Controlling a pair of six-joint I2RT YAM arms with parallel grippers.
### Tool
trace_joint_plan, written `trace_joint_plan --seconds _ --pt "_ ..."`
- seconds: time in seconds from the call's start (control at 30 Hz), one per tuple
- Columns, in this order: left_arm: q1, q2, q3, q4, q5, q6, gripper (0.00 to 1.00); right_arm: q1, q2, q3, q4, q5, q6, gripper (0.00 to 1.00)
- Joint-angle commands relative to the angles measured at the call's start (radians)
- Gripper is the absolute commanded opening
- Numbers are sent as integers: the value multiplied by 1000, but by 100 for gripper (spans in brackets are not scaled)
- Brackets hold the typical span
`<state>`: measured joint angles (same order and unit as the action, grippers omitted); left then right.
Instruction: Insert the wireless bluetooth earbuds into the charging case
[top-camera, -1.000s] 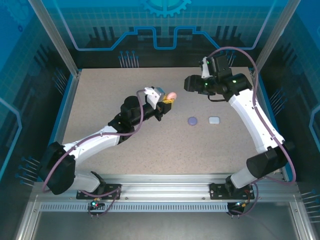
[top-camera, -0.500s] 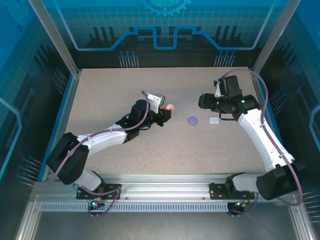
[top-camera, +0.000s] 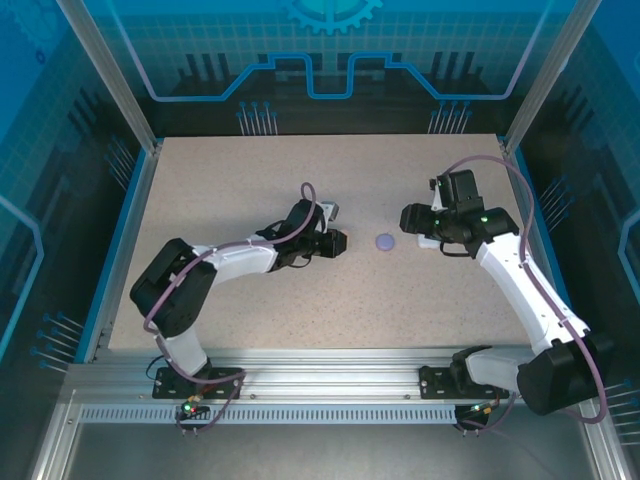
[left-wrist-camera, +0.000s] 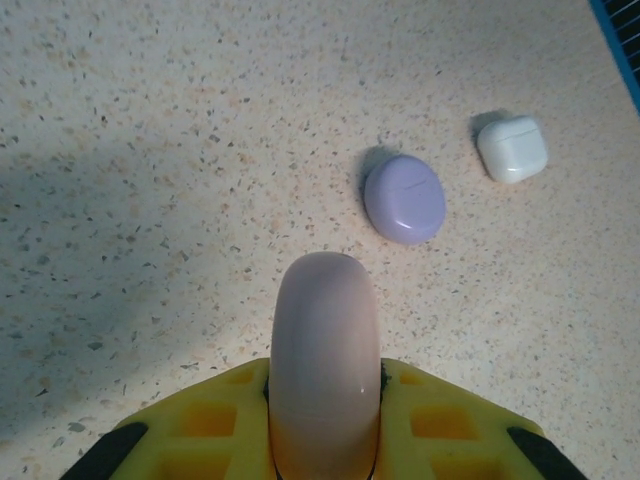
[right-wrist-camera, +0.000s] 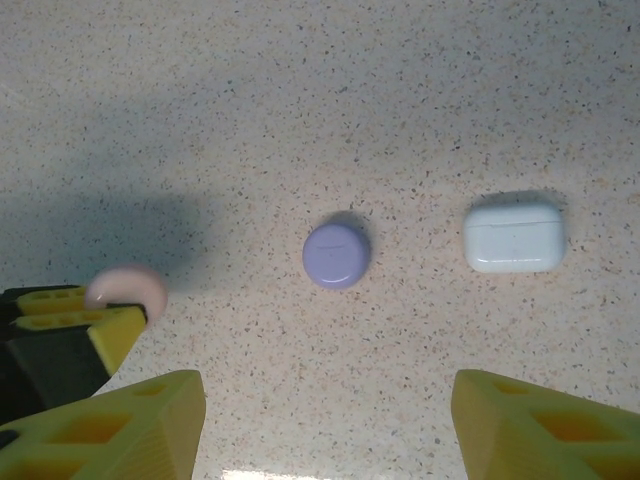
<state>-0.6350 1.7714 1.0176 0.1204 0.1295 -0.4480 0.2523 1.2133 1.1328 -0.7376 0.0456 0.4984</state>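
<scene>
My left gripper brings the pink case (left-wrist-camera: 324, 360) down to the bare tabletop (left-wrist-camera: 256, 278) beside the purple case next and releases it, since it still hangs above the table.
My left gripper (top-camera: 337, 243) is shut on a pink oval charging case (left-wrist-camera: 324, 360), held edge-on between the yellow fingers (left-wrist-camera: 450, 420) low over the table. A round purple case (top-camera: 385, 241) lies closed just to its right, and a white rectangular case (right-wrist-camera: 514, 238) lies closed beyond it. My right gripper (right-wrist-camera: 325, 430) hangs open above these two cases, nothing between its yellow fingers (right-wrist-camera: 130, 420). From the right wrist, the pink case (right-wrist-camera: 127, 288) sits at the left. The earbuds are out of view.
The speckled table (top-camera: 240, 180) is ringed by a blue rim and aluminium frame posts (top-camera: 110, 80). The right arm's forearm (top-camera: 520, 290) runs along the table's right side, the left arm (top-camera: 220, 265) lies low across the left middle.
The left arm has folded down and carried the pink case lower, toward the purple case. The right arm has swung nearer and down over the purple and white cases.
</scene>
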Motion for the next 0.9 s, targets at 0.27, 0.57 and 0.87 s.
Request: trace_joint_plan --seconds 0.27,0.57,0.87 --pt "21 175 153 -96 65 -59 0 -15 -47 -24 3 14 11 67" --pt "66 230 180 -169 80 -68 11 -15 -54 -26 0 14 16 67" --pt "130 190 184 -272 59 -38 57 -17 -64 -13 -15 24 12 67"
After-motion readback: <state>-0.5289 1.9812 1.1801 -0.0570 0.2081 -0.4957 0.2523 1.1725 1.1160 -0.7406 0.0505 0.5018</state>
